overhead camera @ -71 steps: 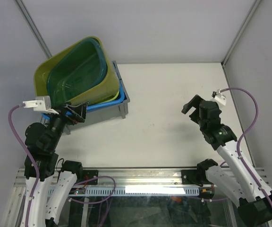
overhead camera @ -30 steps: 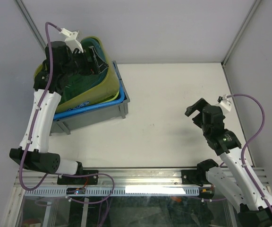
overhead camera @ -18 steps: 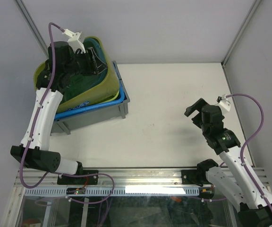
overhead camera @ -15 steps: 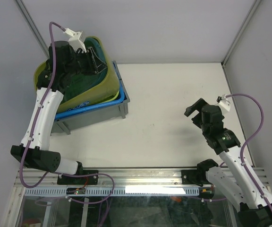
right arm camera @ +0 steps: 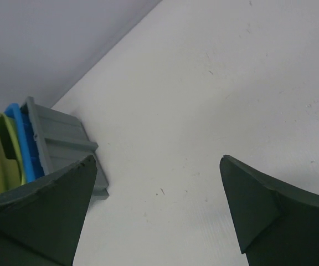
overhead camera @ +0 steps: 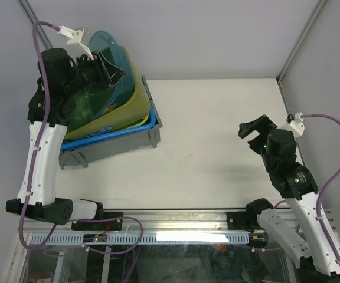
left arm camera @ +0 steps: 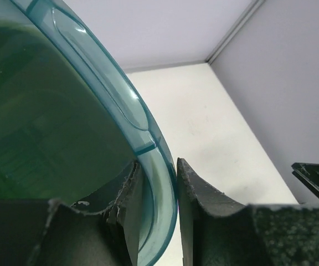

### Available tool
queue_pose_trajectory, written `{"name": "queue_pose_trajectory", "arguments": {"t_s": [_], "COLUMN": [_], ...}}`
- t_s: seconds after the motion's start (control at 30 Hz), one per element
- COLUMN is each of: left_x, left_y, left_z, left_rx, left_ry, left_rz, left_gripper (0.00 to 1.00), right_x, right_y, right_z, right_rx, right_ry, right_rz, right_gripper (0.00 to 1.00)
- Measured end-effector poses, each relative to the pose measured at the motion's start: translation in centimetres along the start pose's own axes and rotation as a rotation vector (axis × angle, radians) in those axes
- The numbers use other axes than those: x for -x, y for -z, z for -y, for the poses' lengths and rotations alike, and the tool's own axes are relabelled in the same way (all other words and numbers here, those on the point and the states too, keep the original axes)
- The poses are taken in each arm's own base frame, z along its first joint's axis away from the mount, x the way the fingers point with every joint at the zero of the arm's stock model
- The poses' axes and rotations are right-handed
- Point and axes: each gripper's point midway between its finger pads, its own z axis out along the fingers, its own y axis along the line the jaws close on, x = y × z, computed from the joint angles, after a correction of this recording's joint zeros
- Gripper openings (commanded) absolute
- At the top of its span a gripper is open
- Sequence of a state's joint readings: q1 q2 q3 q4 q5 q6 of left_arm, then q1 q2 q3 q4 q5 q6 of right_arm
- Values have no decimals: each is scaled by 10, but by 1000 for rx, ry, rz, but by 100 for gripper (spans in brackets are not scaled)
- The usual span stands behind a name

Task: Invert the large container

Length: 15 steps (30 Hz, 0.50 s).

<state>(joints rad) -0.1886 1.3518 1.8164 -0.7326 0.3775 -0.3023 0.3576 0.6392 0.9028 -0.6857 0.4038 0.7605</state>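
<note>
I will swing my left gripper to the right in the top view, lower it onto the bare table and let go, because the teal tub (overhead camera: 106, 42) still covers the crate.
The large container (overhead camera: 131, 140) is the dark-grey ribbed crate at the table's back left, standing upright under a stack of tubs; the right wrist view shows its corner (right arm camera: 60, 138). A blue tub (overhead camera: 139, 126), a lime-green tub (overhead camera: 137, 100) and a translucent teal tub (overhead camera: 106, 42) are nested in it. My left gripper (overhead camera: 114, 69) is shut on the teal tub's rim (left arm camera: 115, 94), one finger inside and one outside, and the tub is tipped up out of the stack. My right gripper (overhead camera: 257, 131) hangs open over bare table at the right, holding nothing.
White walls with metal posts close in the table at the back and both sides. The stack sits tight in the back-left corner. The arm bases and a rail (overhead camera: 176, 236) run along the near edge.
My left gripper has shut on the teal tub's rim and pulled it up and back, so it now tilts out of the green tub. The right arm has shifted a little to the right.
</note>
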Motion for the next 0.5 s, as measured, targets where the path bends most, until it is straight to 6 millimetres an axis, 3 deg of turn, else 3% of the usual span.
{"name": "queue_pose_trajectory", "arguments": {"t_s": [0.27, 0.5], "left_x": [48, 61], "left_y": [51, 60], "left_z": [60, 76], "left_rx": [-172, -238], "left_ry": [-51, -55], "left_rz": [182, 232], "left_gripper": [0, 0], "right_x": [20, 16], "right_y": [31, 42], "right_z": [-29, -55], "right_rx": [228, 393], "right_ry": [0, 46], "right_rz": [79, 52], "right_gripper": [98, 99]}}
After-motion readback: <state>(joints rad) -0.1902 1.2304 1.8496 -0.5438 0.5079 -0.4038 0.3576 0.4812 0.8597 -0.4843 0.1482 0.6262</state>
